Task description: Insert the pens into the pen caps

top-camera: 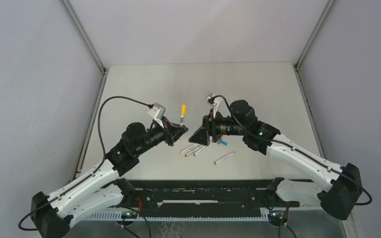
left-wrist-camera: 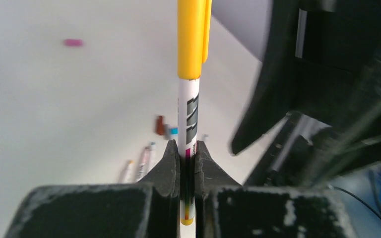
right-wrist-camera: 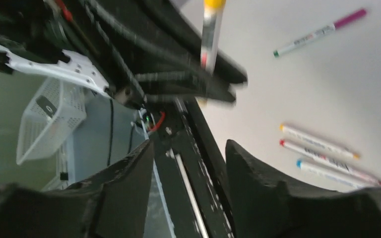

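The yellow cap (top-camera: 182, 108) is on the yellow-ended pen, so my left gripper will next move away from the right gripper, tilt down and lower the pen onto the table beside the green-ended pen.
My left gripper (top-camera: 180, 130) (left-wrist-camera: 187, 152) is shut on the lower barrel of a white pen (left-wrist-camera: 188, 111) held upright. A yellow cap (top-camera: 182, 108) (left-wrist-camera: 192, 34) (right-wrist-camera: 213, 3) sits on its top end. My right gripper (top-camera: 199, 136) (right-wrist-camera: 188, 148) stands open just right of it, with nothing between its fingers. Three uncapped pens (top-camera: 192, 149) (right-wrist-camera: 322, 157) lie side by side on the table below the grippers. Another pen (top-camera: 224, 157) (right-wrist-camera: 320, 32) with a magenta end lies apart. A pink cap (left-wrist-camera: 73, 42), a dark red cap (left-wrist-camera: 159, 125) and a blue cap (top-camera: 223, 142) lie loose on the table.
The black base rail (top-camera: 203, 198) runs along the near edge. A white mesh basket (right-wrist-camera: 49, 119) hangs below the table beside it. Grey walls with metal posts (top-camera: 84, 37) close in the white table (top-camera: 258, 94) at the back and sides.
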### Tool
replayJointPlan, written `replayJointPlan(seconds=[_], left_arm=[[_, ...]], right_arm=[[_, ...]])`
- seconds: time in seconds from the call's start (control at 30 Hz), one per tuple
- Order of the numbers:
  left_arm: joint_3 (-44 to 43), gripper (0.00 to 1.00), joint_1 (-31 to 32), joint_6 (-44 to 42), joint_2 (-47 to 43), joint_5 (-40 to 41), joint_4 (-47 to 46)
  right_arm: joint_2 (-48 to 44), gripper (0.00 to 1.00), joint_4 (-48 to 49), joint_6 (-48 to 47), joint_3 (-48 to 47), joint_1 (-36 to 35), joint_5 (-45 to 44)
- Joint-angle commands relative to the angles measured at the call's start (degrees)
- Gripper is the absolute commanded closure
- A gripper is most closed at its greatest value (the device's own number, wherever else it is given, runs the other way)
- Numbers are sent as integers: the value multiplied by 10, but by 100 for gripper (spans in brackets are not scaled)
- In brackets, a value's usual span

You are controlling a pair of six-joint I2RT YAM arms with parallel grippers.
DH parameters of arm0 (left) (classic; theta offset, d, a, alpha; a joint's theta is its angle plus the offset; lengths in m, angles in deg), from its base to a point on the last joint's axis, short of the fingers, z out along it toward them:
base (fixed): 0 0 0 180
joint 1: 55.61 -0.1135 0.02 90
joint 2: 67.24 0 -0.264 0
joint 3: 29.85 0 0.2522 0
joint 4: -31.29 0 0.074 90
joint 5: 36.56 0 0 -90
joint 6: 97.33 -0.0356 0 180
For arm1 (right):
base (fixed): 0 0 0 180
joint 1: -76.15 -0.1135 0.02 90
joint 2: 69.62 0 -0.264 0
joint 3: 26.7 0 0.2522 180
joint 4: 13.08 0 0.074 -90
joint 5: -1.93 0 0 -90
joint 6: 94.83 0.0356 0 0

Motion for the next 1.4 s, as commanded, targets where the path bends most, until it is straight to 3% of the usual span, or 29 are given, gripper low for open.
replayJointPlan(seconds=[0.0,0.13,0.3,0.6,0.93,1.23,1.37], left_arm=[[2,100,-11,-44,16,131,85],[10,100,-12,-53,90,209,167],[-22,100,-18,-59,173,302,220],[-76,98,-67,-71,304,288,242],[-100,84,-87,-87,365,294,245],[-94,57,-93,-84,353,291,237],[-60,49,-83,-120,300,195,167]], right_arm=[[-47,41,-123,-59,-5,34,1],[-70,35,-151,-90,-5,47,-81],[-75,35,-166,-96,-4,47,-108],[-93,35,-167,-94,14,46,-126],[-106,35,-164,-89,25,47,-136],[-107,36,-170,-93,25,49,-149],[-108,36,-176,-95,26,52,-156]])
